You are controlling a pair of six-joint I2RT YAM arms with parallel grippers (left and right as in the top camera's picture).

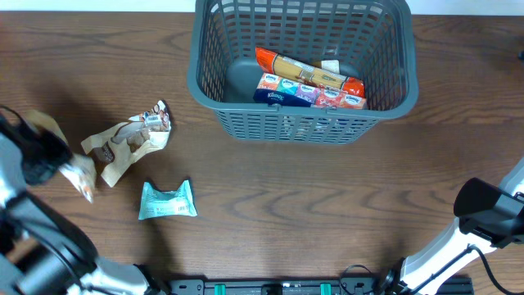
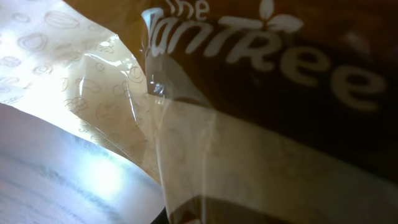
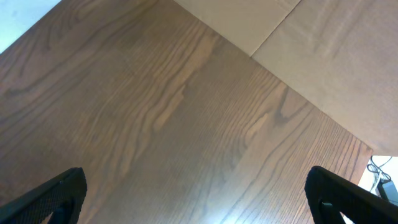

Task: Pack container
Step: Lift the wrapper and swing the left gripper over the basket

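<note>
My left gripper swings outward over the pasta pack next and releases the snack pack (image 1: 82, 179) there. The reason is that the container stands to my gripper's right in the overhead view.
The container (image 1: 214, 105), a dark grey-blue slotted basket, stands at the top centre and holds tissue packs (image 1: 311, 92) and an orange-ended pasta pack (image 1: 307, 72). My left gripper (image 1: 67, 164) is at the far left, shut on a tan and brown snack pack (image 1: 82, 179). That pack fills the left wrist view (image 2: 261, 93) and hides the fingers. My right gripper (image 3: 199, 193) is open and empty over bare wood at the far right, toward the back, away from the container.
A crumpled tan and brown snack pack (image 1: 127, 143) and a teal pack (image 1: 168, 201) lie on the wooden table (image 1: 327, 197) left of centre. The right arm (image 1: 491, 215) stands at the lower right, with a cardboard-coloured surface (image 3: 323, 50) beyond the table edge.
</note>
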